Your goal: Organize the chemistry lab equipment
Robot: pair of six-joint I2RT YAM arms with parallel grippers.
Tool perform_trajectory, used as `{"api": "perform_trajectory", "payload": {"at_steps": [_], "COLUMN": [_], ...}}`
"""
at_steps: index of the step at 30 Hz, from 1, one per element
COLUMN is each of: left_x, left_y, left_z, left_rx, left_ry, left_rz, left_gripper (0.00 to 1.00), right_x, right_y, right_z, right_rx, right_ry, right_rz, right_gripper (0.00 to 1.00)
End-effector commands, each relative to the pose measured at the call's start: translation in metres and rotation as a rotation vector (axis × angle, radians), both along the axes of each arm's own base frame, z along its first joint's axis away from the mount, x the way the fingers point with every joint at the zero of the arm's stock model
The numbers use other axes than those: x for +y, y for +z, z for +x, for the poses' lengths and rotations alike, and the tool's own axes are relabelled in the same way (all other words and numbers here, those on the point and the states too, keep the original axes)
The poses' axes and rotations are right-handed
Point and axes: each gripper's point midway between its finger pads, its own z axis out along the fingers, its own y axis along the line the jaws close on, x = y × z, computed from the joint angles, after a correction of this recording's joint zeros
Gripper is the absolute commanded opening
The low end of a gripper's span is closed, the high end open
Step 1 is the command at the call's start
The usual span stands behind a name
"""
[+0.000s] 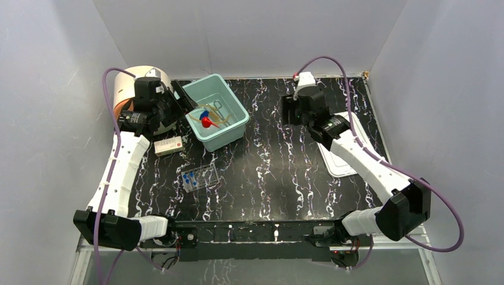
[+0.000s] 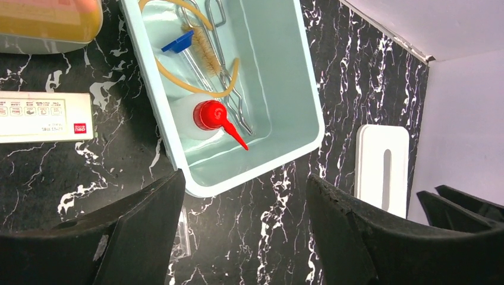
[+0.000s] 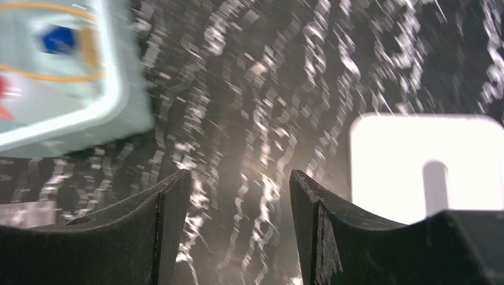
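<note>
The right gripper moves down and back toward the white lid next, then closes on the lid's long bin-side edge, where empty marble leaves finger room.
A teal bin [image 1: 233, 132] at the back left holds the red-nozzled white squeeze bottle [image 2: 205, 116], the clear measuring cylinder with blue end [image 2: 178, 43], the amber tubing loop [image 2: 233, 76] and the metal tongs [image 2: 239, 114]. The clear rack with blue-capped vials [image 1: 199, 177] lies on the table in front of the bin. My left gripper [image 1: 181, 102] is open and empty, hovering at the bin's left edge; in the left wrist view [image 2: 245, 196] it is over the bin's near corner. My right gripper [image 1: 292, 113] is open and empty above the table right of the bin, and its wrist view [image 3: 241, 184] is blurred.
The cream-and-orange drum [image 1: 134, 83] stands at the back left behind my left gripper. A white labelled box [image 1: 168, 145] lies left of the bin. A white lid [image 1: 339, 160] lies at the right under my right arm. The table is black marble.
</note>
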Motion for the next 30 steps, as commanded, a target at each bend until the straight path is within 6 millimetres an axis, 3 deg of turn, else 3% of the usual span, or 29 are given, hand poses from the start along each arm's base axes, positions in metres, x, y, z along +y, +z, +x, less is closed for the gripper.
{"api": "perform_trajectory", "payload": {"at_steps": [1, 7, 14, 23, 30], "left_x": [0.003, 0.019, 0.009, 0.008, 0.008], "left_y": [0.022, 0.015, 0.011, 0.014, 0.014], "left_z": [-0.003, -0.007, -0.011, -0.012, -0.012], "left_rx": [-0.059, -0.026, -0.015, -0.025, -0.026], "left_ry": [0.002, 0.083, 0.047, 0.048, 0.047], "left_rz": [0.021, 0.061, 0.022, 0.013, 0.013], "left_gripper": [0.73, 0.74, 0.75, 0.76, 0.76], "right_x": [-0.083, -0.124, -0.171, -0.171, -0.181], "right_y": [-0.053, -0.101, -0.156, -0.203, -0.222], "right_z": [-0.010, -0.027, -0.033, -0.037, -0.037], "right_rx": [0.149, 0.271, 0.515, 0.655, 0.687], "right_ry": [-0.305, -0.377, -0.480, -0.412, -0.424], "right_rz": [-0.106, -0.088, 0.021, -0.016, -0.082], "right_gripper": [0.70, 0.71, 0.70, 0.62, 0.62]}}
